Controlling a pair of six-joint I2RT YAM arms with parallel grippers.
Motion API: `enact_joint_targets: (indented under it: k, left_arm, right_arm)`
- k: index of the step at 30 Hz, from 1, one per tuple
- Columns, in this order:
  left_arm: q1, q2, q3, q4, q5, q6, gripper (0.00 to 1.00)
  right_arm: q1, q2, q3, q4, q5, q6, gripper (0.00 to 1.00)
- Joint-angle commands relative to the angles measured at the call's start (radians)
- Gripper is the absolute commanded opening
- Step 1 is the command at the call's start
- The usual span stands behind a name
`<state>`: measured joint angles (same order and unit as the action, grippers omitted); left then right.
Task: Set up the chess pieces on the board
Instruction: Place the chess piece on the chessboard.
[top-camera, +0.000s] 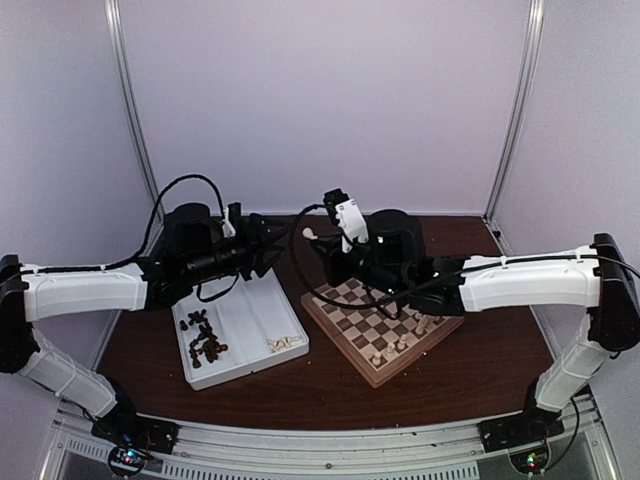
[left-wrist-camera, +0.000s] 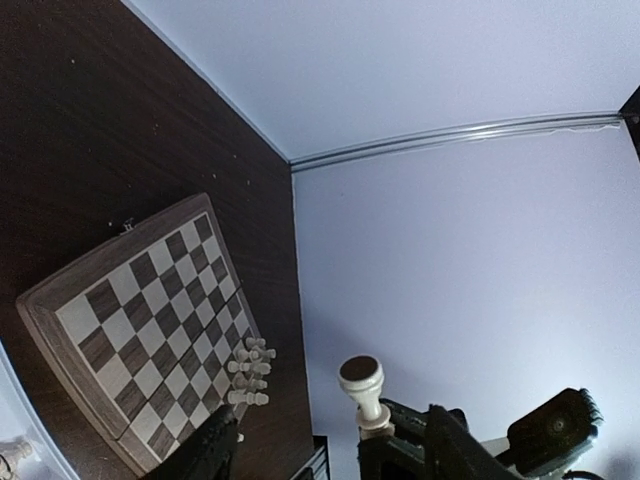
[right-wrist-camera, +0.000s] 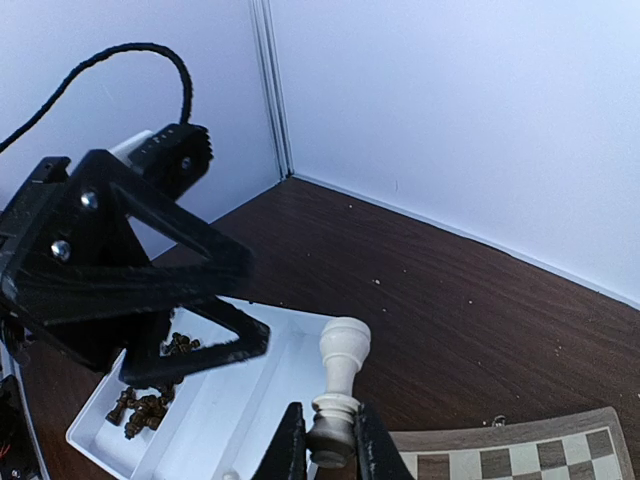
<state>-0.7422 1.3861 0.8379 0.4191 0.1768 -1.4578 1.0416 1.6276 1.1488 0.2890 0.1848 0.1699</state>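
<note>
The cream-white row has a gap at the board's free edge square, so the right gripper should next tip down and to the right in the top view onto that square.
My right gripper (right-wrist-camera: 330, 450) is shut on the head end of a cream-white chess piece (right-wrist-camera: 341, 368) and holds it in the air, base outward, over the gap between tray and board. It also shows in the top view (top-camera: 308, 233) and the left wrist view (left-wrist-camera: 362, 388). My left gripper (top-camera: 278, 242) is open, its fingers (right-wrist-camera: 205, 262) spread just to the left of the piece and apart from it. The board (top-camera: 352, 352) lies at centre right with several cream-white pieces (top-camera: 400, 345) along its near right side; it also shows in the left wrist view (left-wrist-camera: 140, 320).
A white two-compartment tray (top-camera: 250, 305) lies left of the board. It holds a pile of dark brown pieces (top-camera: 205, 338) in its left part and a few cream ones (top-camera: 285, 343) at its near right corner. Enclosure walls stand close behind.
</note>
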Motion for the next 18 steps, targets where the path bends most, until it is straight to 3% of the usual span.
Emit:
enact_joint_targets:
  k: [1,4,12,18]
  left_arm:
    - [0.013,-0.11,-0.008,-0.127,-0.071,0.19,0.66]
    - [0.022,-0.159,-0.003,-0.201,-0.073,0.315,0.69]
    - [0.026,-0.194,0.1,-0.465,0.027,0.825,0.69]
    - [0.027,-0.194,0.119,-0.553,0.098,1.045,0.7]
  right_arm:
    - [-0.019,-0.147,-0.07,-0.129,0.019,0.051,0.0]
    - [-0.026,-0.226,-0.094,-0.281,-0.002,0.08,0.0]
    - [-0.042,-0.388,-0.035,-0.856,-0.067,0.163,0.0]
    - [-0.071,-0.41,0.046,-1.2,-0.118,0.246,0.0]
